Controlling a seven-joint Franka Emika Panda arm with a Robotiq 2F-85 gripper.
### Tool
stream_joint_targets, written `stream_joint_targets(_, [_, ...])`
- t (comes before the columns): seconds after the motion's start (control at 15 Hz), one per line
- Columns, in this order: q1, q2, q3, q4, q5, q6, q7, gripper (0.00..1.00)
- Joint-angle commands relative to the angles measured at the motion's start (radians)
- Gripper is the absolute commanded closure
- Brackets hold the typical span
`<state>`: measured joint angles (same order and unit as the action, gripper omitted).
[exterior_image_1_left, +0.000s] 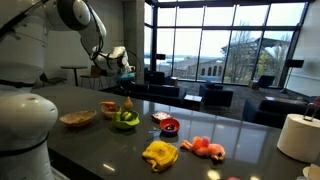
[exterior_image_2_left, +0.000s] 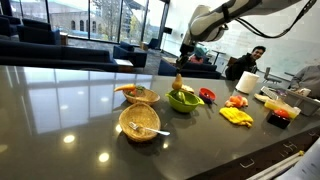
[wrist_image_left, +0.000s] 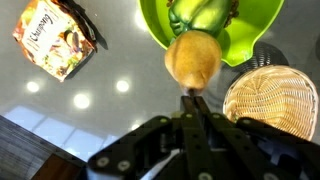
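Note:
The fruit (exterior_image_2_left: 179, 83) hangs at the green bowl's edge, so the gripper should first carry it farther over the inside of the green bowl and then release the fruit's narrow end there.
My gripper (wrist_image_left: 192, 100) points down, its two fingers pressed together on the top of a yellow-brown pear-like fruit (wrist_image_left: 193, 60). The fruit hangs at the rim of a green bowl (wrist_image_left: 243, 42) that holds a green vegetable (wrist_image_left: 205, 14). In both exterior views the fruit (exterior_image_2_left: 179, 83) (exterior_image_1_left: 127, 103) hangs just above the green bowl (exterior_image_2_left: 183, 100) (exterior_image_1_left: 125, 121) on the dark counter, under the gripper (exterior_image_2_left: 180, 72). Whether the fruit touches the bowl I cannot tell.
Wicker baskets (exterior_image_2_left: 139, 122) (exterior_image_2_left: 140, 95) (wrist_image_left: 268, 100) stand beside the bowl. A snack packet (wrist_image_left: 55, 38), a red bowl (exterior_image_1_left: 169, 126), a yellow item (exterior_image_1_left: 160, 153), an orange-pink toy (exterior_image_1_left: 207, 148) and a paper roll (exterior_image_1_left: 297, 135) lie on the counter. A person (exterior_image_2_left: 255, 60) sits behind.

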<state>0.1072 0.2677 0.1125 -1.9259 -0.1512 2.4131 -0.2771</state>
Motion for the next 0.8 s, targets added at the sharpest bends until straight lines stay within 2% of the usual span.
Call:
stream_joint_targets(0.0, [-0.019,-0.082,-0.006,-0.1,0.01,0.028,0.015,0.98])
stream_joint_targets(0.73, [-0.032,-0.149,-0.026,-0.196,0.011,0.033,0.05,0.98])
